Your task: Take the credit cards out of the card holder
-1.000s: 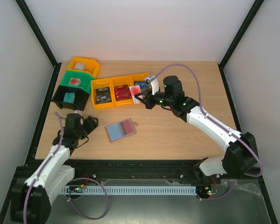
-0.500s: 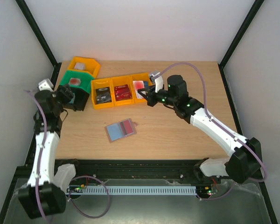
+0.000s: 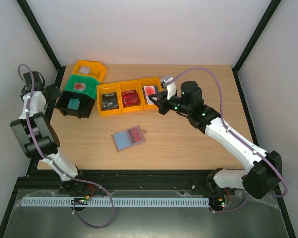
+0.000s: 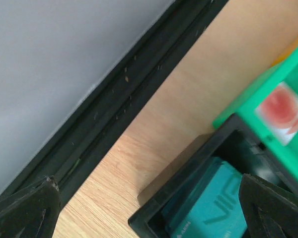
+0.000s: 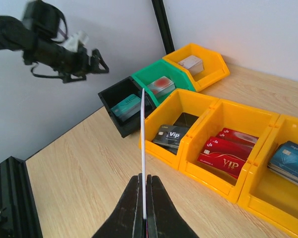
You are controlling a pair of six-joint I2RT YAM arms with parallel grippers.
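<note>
Next, my left gripper moves down, open, and back onto the black bin's rim (image 3: 58, 103) (image 4: 165, 190) beside the bar, as bare tabletop there leaves room for a finger.
The card holder (image 3: 127, 138) lies open on the table, light blue lining up, with a red card (image 3: 135, 134) in its right half. My right gripper (image 3: 157, 102) is shut on a red-and-white card (image 3: 149, 92) and holds it upright above the rightmost orange bin (image 3: 154, 81). In the right wrist view the gripper (image 5: 143, 176) holds this card (image 5: 142, 144) edge-on. My left gripper (image 3: 53, 91) is open and empty at the far left table edge, beside the black bin (image 3: 63, 107). In the left wrist view the left gripper (image 4: 148, 182) faces that bin (image 4: 184, 173).
Three orange bins (image 3: 109, 110) in a row hold black, red and blue cards. A green bin (image 3: 92, 87) with a red card and another orange bin (image 3: 100, 69) stand behind the black bin, which holds a teal card (image 4: 213, 208). The black frame rail (image 4: 119, 99) runs by the left gripper.
My left arm has swung up from the front left of the table to the far left edge by the black bin. My right gripper has carried the card a little back, over the bins.
</note>
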